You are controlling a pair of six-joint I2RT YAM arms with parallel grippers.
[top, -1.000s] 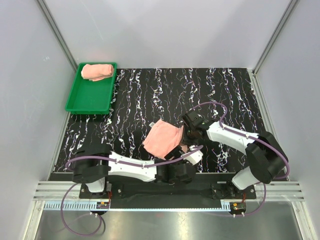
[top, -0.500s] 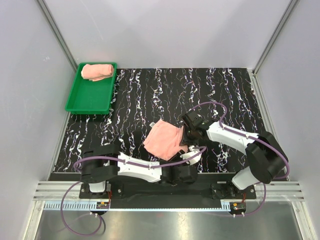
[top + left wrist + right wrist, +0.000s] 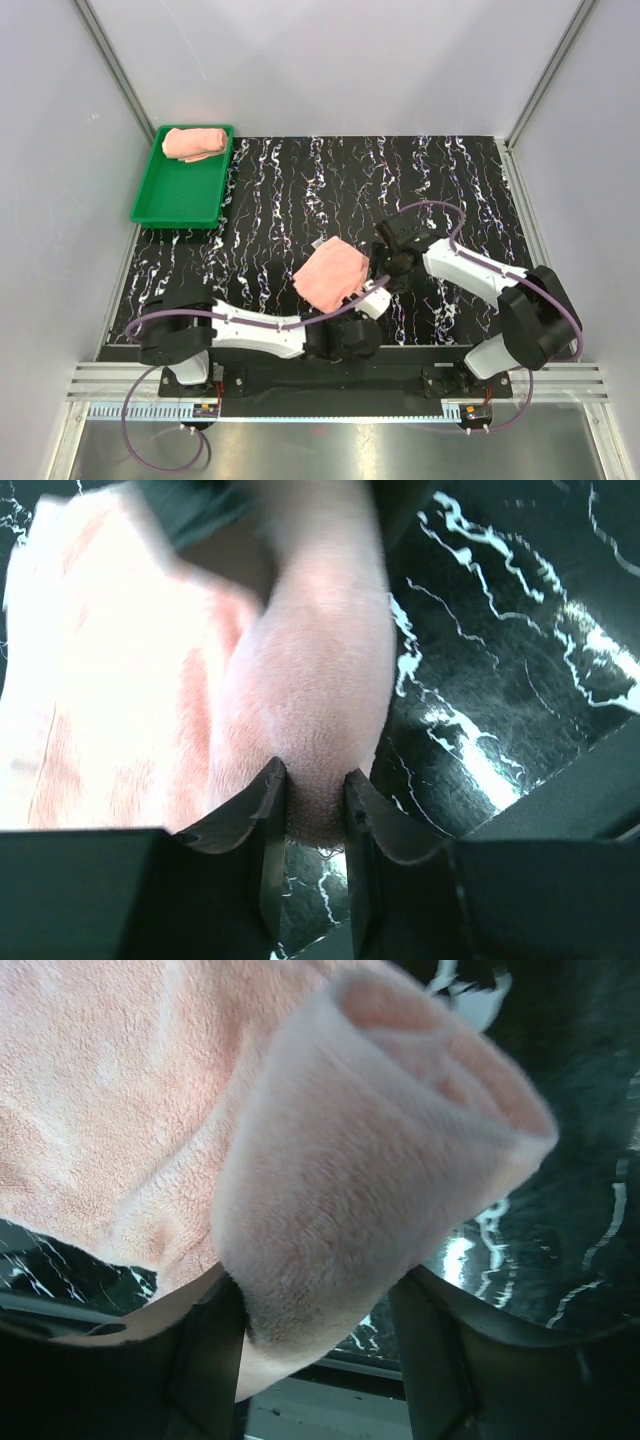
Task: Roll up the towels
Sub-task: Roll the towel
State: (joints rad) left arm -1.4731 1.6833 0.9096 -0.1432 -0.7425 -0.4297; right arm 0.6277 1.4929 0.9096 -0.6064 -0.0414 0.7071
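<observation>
Next, my left gripper goes left in the top view over the towel's flat part [image 3: 322,276] [image 3: 110,690] and releases the roll's near end, since that part lies unrolled.
One salmon-pink towel [image 3: 330,272] lies partly rolled on the black marbled mat [image 3: 300,190], its rolled edge toward the right. In the left wrist view my left gripper [image 3: 315,780] pinches the near end of that roll [image 3: 320,680]. My left gripper [image 3: 372,297] sits at the towel's near right corner. My right gripper [image 3: 385,262] is at the towel's right side. The right wrist view shows the thick roll [image 3: 330,1160] between my right gripper's [image 3: 315,1295] spread fingers, with a gap on the right side. A second towel [image 3: 195,142] lies rolled in the green tray [image 3: 180,200].
The green tray stands at the mat's far left corner against the left wall. Grey walls close in the left, back and right sides. Both arms' bases and a metal rail [image 3: 330,385] line the near edge.
My left gripper has closed on the towel's rolled end. My right gripper has opened off the roll and shifted slightly right. The towel has shifted a little to the right and toward the far side.
</observation>
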